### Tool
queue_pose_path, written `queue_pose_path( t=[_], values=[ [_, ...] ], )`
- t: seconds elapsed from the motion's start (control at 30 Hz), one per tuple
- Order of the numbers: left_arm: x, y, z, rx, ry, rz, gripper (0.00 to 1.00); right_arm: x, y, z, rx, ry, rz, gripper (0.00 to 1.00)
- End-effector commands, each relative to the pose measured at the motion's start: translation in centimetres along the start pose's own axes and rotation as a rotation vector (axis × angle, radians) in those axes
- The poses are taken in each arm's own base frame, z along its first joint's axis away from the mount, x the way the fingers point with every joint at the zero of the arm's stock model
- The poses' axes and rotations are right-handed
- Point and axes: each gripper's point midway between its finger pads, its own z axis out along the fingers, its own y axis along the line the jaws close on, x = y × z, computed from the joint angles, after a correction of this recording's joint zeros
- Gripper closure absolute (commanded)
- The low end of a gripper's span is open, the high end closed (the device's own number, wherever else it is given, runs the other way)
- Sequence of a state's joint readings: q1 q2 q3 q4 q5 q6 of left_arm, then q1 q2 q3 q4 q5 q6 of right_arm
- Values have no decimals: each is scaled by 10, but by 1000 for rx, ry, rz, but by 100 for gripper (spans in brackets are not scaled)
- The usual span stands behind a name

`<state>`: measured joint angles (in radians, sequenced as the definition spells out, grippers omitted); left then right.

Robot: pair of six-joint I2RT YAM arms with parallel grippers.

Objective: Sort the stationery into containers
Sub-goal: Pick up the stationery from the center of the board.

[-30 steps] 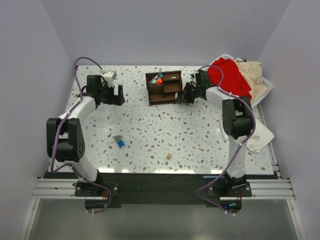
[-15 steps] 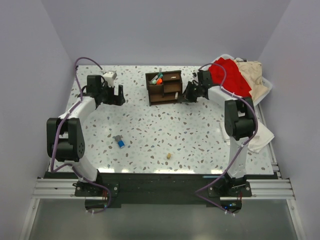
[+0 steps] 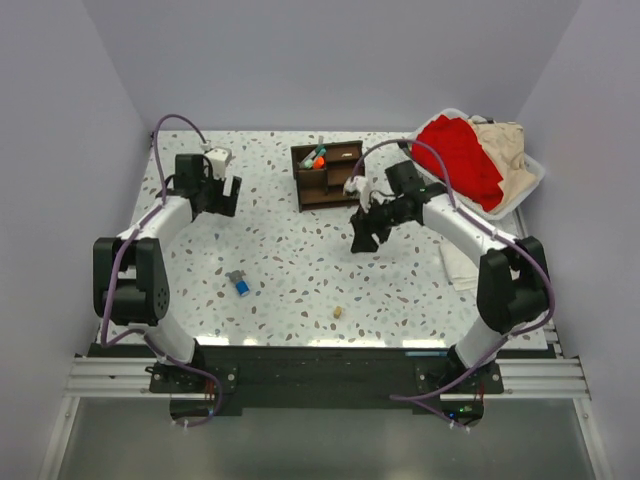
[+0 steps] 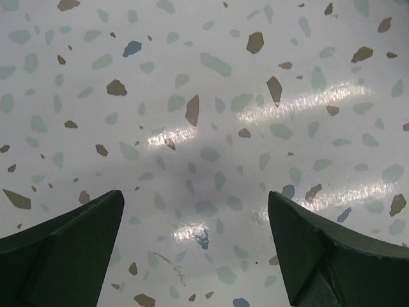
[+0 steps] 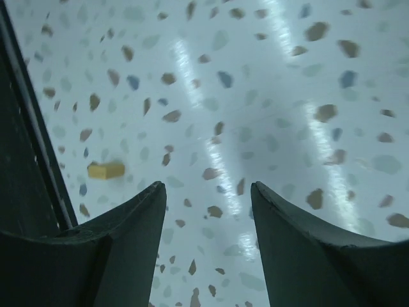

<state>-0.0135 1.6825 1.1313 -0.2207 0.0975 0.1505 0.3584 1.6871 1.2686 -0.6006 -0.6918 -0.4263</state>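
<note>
My left gripper comes back next, turning and lowering onto the tan eraser bit (image 3: 339, 312), which lies loose to its right in the top view.
The dark brown wooden organiser (image 3: 327, 176) stands at the back middle of the table, with orange- and teal-tipped markers (image 3: 316, 157) sticking out of its left cubby. A stubby blue-grey cylinder (image 3: 240, 283) and a tan eraser bit (image 3: 339, 312) lie loose on the speckled table. My right gripper (image 3: 362, 236) hovers just in front of the organiser, open and empty; the right wrist view shows its gripper (image 5: 208, 188) with the tan eraser bit (image 5: 106, 170) lying off to its left. My left gripper (image 3: 222, 196) hangs open over bare table at the back left, and between its fingers (image 4: 195, 195) there is nothing.
A white basket (image 3: 530, 165) of red and beige cloth sits at the back right corner. A white folded cloth (image 3: 462, 266) lies under the right arm near the table's right edge. The dark table edge rail (image 5: 25, 128) runs down the left of the right wrist view.
The right arm has swung away from the organiser's right side toward the table's middle, and its gripper has opened. The left gripper has barely shifted.
</note>
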Motion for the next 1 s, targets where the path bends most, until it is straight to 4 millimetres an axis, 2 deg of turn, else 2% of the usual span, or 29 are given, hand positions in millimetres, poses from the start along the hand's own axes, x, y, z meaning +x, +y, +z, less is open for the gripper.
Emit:
queue_pose_path(
  t=[0.0, 0.03, 0.07, 0.1, 0.13, 0.17, 0.2, 0.23, 0.27, 0.33, 0.37, 0.4, 0.43, 0.5, 0.57, 0.63, 0.67, 0.7, 0.83, 0.97],
  values=[
    [-3, -27, -25, 112, -47, 122, 0, 48, 46, -2, -163, 125, -327, 40],
    [-11, -48, -39, 181, -87, 156, 0, 44, 42, -1, -137, 110, -320, 41],
    [5, -71, -44, 247, -72, 189, 0, 44, 41, -2, -113, 116, -281, 41],
    [-1, -92, -64, 283, -130, 284, 0, 38, 38, -5, -77, 91, -281, 41],
    [3, -139, -78, 370, -165, 401, 0, 37, 35, -6, -39, 83, -266, 42],
    [25, -161, -84, 412, -162, 467, 0, 35, 33, -7, -2, 68, -216, 42],
    [19, -177, -94, 408, -237, 530, 0, 44, 26, -9, 63, 88, -188, 42],
    [18, -212, -119, 474, -315, 601, 0, 32, 20, -16, 127, 40, -194, 42],
    [23, -223, -126, 500, -328, 617, 0, 30, 15, -22, 176, 17, -130, 42],
    [40, -251, -132, 593, -240, 582, 0, 32, -7, -34, 334, -12, -60, 41],
    [31, -262, -139, 635, -227, 546, 3, 28, -14, -48, 425, -64, 42, 37],
    [44, -270, -133, 651, -137, 474, 7, 31, -23, -54, 492, -86, 98, 34],
    [47, -281, -136, 671, -112, 467, 9, 33, -35, -67, 576, -97, 153, 31],
    [46, -293, -140, 683, -105, 460, 13, 33, -43, -82, 648, -151, 279, 24],
    [45, -301, -145, 706, -95, 496, 22, 36, -51, -89, 686, -169, 366, 24],
    [64, -306, -139, 707, 28, 500, 28, 33, -54, -98, 701, -188, 427, 24],
    [62, -310, -141, 714, 46, 480, 32, 34, -59, -105, 707, -219, 483, 24],
    [72, -312, -140, 721, 103, 450, 34, 32, -60, -113, 718, -242, 497, 25],
    [85, -317, -134, 703, 198, 375, 37, 32, -60, -133, 757, -303, 504, 25],
    [90, -326, -129, 702, 257, 306, 46, 41, -57, -137, 738, -326, 564, 25]
  ],
)
